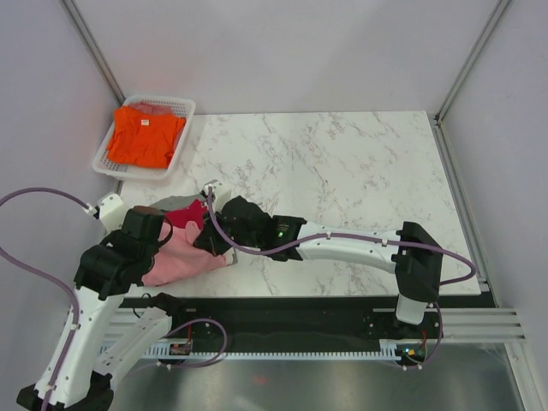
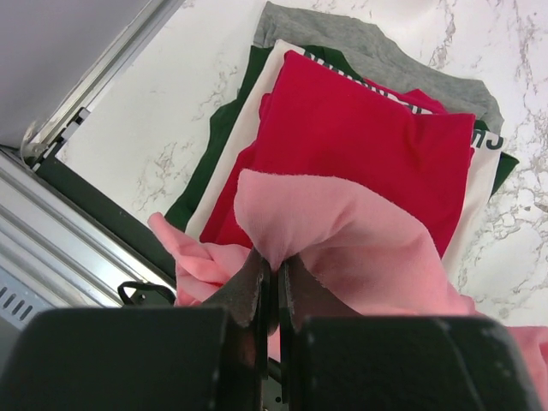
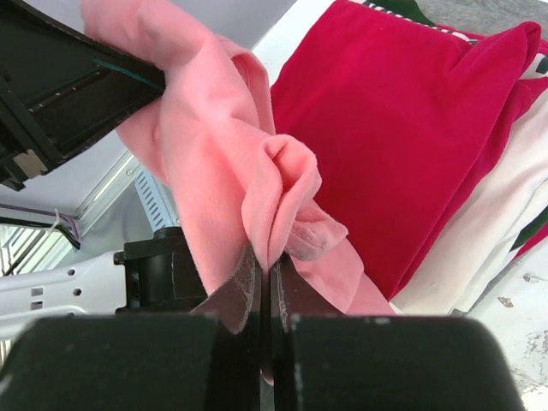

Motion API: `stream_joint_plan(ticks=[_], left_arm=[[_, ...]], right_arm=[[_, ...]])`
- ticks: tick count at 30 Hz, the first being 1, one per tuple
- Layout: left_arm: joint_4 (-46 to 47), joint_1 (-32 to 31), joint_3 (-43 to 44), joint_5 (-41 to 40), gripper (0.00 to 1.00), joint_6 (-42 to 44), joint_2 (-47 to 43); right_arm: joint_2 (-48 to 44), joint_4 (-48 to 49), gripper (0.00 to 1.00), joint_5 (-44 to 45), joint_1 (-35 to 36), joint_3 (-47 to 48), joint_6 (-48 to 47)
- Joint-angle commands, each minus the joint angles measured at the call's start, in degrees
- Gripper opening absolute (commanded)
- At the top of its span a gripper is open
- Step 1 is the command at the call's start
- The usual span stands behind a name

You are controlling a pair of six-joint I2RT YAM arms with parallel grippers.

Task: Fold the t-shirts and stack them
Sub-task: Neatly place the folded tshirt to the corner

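The red t-shirt's far edge lies uncovered. Next, my right gripper carries its fold of the pink t-shirt outward and down onto that edge, then releases the fold.
A light pink t-shirt hangs bunched over the table's near left edge. My left gripper is shut on a pinch of it. My right gripper is shut on another fold of it. Under it lies a stack: a crimson red t-shirt on top, then a white one, a dark green one and a grey one. The red shirt also shows in the right wrist view. An orange t-shirt lies in the basket.
A white mesh basket stands at the far left of the marble table, with a pink garment under the orange one. A black and metal rail runs along the table's near edge beside the stack. Grey walls enclose the table.
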Motion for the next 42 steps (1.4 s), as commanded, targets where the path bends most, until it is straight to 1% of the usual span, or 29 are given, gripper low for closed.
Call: stream_joint_plan(ticks=[1, 6, 9, 11, 12, 13, 14, 15, 16, 17, 19, 21, 22, 28, 33, 35, 36, 37, 38, 39, 40, 41, 42], left_arm=[[2.9, 0.3, -0.7, 0.6, 0.02, -1.4, -0.6], [4.3, 1.0, -1.2, 1.0, 0.02, 0.0, 0.3], [6.6, 2.6, -2.1, 2.3, 0.02, 1.9, 1.5], [9.9, 5.8, -3.0, 4.2, 0.02, 5.0, 2.3], [11.5, 7.4, -3.5, 7.3, 0.02, 6.6, 2.4], [13.0, 11.4, -4.3, 9.3, 0.02, 8.1, 2.5], [14.4, 13.5, -4.8, 11.4, 0.02, 9.6, 3.1], [16.5, 15.6, -4.8, 15.4, 0.02, 12.0, 3.4], [17.5, 19.7, -5.2, 17.4, 0.02, 13.2, 3.8], [18.4, 21.3, -5.4, 19.3, 0.02, 15.3, 4.3], [20.0, 26.7, -5.5, 23.2, 0.02, 16.7, 5.6], [21.7, 29.4, -5.6, 26.6, 0.02, 18.7, 6.6], [22.2, 31.8, -6.0, 27.4, 0.02, 19.2, 7.0], [27.0, 37.8, -6.0, 32.5, 0.02, 20.9, 12.5], [30.2, 39.8, -4.9, 34.0, 0.02, 21.1, 18.4], [31.8, 40.3, -5.5, 35.8, 0.02, 20.5, 20.8], [32.6, 40.3, -5.5, 36.6, 0.07, 20.4, 21.6], [33.1, 40.3, -5.8, 37.1, 0.19, 20.4, 22.3], [33.4, 40.5, -5.9, 37.1, 0.22, 19.7, 23.2], [33.7, 40.5, -5.8, 36.7, 0.33, 19.2, 24.4], [33.9, 40.5, -5.6, 36.3, 0.73, 18.9, 24.8], [33.9, 40.5, -5.6, 35.9, 0.87, 18.3, 25.0], [33.9, 40.6, -5.3, 35.2, 0.94, 18.3, 24.5]], right_arm=[[-1.3, 1.0, 0.00, -0.1, 0.4, 1.9, 0.8], [0.3, 0.9, 0.00, -1.8, -0.1, 3.3, 1.4], [1.0, 0.8, 0.00, -2.1, -0.6, 3.9, 1.5], [1.4, 0.9, 0.00, -2.6, -1.2, 4.1, 1.5], [1.6, 0.9, 0.00, -2.6, -1.4, 4.3, 1.6], [1.9, 0.9, 0.00, -2.8, -1.9, 4.3, 1.6], [2.2, 0.9, 0.00, -3.5, -2.2, 4.4, 1.7], [2.4, 0.9, 0.00, -3.8, -2.8, 4.4, 1.7], [2.8, 0.9, 0.00, -3.9, -2.9, 4.6, 1.8], [3.0, 0.9, 0.00, -4.1, -3.2, 4.7, 1.7], [3.8, 1.0, 0.00, -4.2, -3.8, 5.1, 1.8], [5.0, 1.0, 0.00, -4.9, -4.9, 6.0, 1.7], [5.5, 1.0, 0.00, -5.2, -5.3, 6.5, 1.7], [10.9, 0.6, 0.00, -6.8, -7.6, 11.4, 1.1], [16.2, 0.4, 0.00, -7.8, -9.6, 15.8, 1.7], [18.7, 0.2, 0.02, -8.0, -10.4, 17.6, 1.9], [19.3, 0.3, 0.04, -8.0, -10.7, 18.0, 2.2], [19.9, 0.4, 0.06, -8.0, -11.0, 18.2, 2.5], [20.3, 0.4, 0.16, -7.8, -11.1, 18.4, 2.8], [20.7, 0.6, 0.45, -7.3, -11.3, 18.5, 2.8], [20.6, 0.5, 0.60, -6.5, -11.3, 18.4, 2.7], [20.4, 0.5, 0.70, -5.8, -11.3, 17.6, 2.6], [19.5, 0.5, 0.79, -4.4, -11.3, 17.2, 2.3]])
